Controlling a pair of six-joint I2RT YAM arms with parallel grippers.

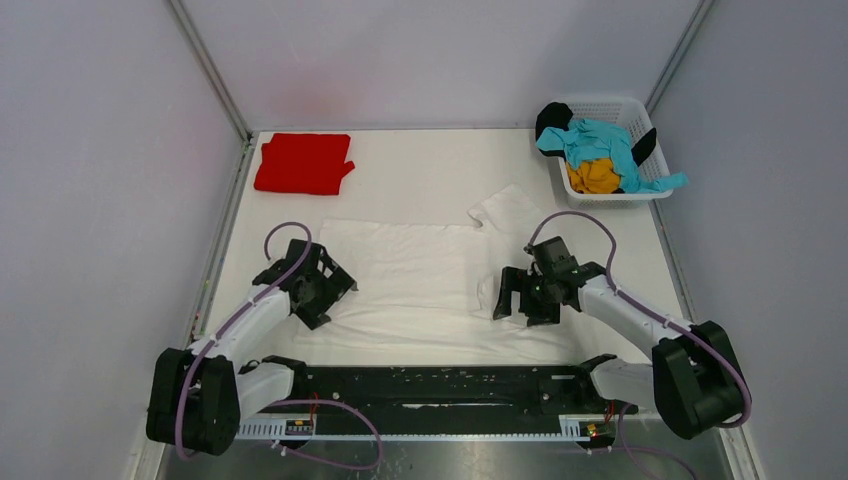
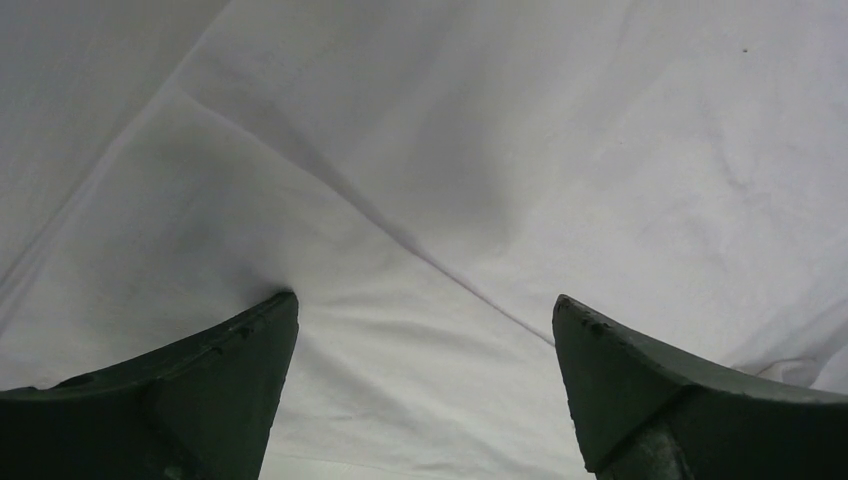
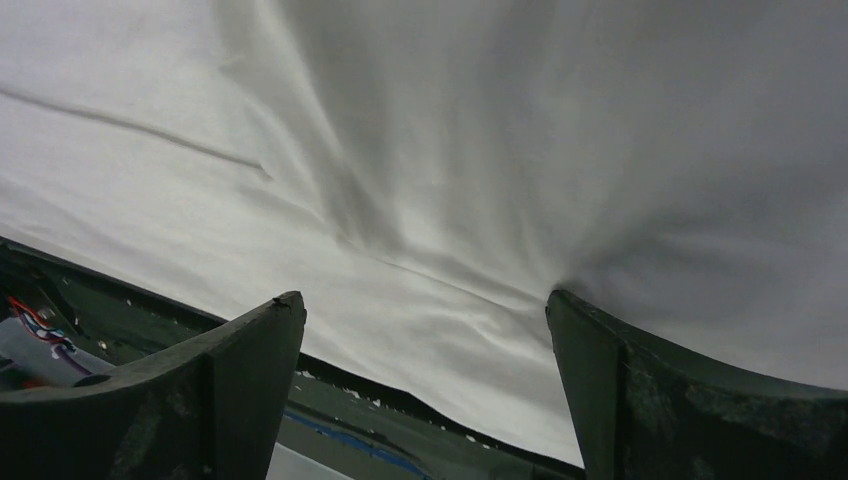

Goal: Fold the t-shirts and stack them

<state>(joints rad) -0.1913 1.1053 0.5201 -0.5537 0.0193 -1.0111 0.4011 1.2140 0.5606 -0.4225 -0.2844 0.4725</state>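
Observation:
My left gripper moves outward over the white t-shirt to its corner nearest the red t-shirt next, as that corner lies outward of the open fingers.
A large white t-shirt [image 1: 410,275] lies partly folded in the middle of the table, its near side turned in over the body and one sleeve [image 1: 505,212] sticking out toward the back. My left gripper [image 1: 335,297] is open, its tips down on the shirt's left edge; white cloth [image 2: 420,200] fills the left wrist view between the fingers [image 2: 240,350]. My right gripper [image 1: 520,303] is open at the shirt's right side, tips on the cloth [image 3: 480,180]. A folded red t-shirt [image 1: 303,162] lies at the back left. Teal [image 1: 600,145], orange [image 1: 592,177] and black [image 1: 553,120] shirts are heaped in the basket.
A white lattice basket [image 1: 600,104] stands at the back right. The black rail of the arm bases [image 1: 440,385] runs along the near edge and shows in the right wrist view [image 3: 330,400]. Grey walls close the table on three sides.

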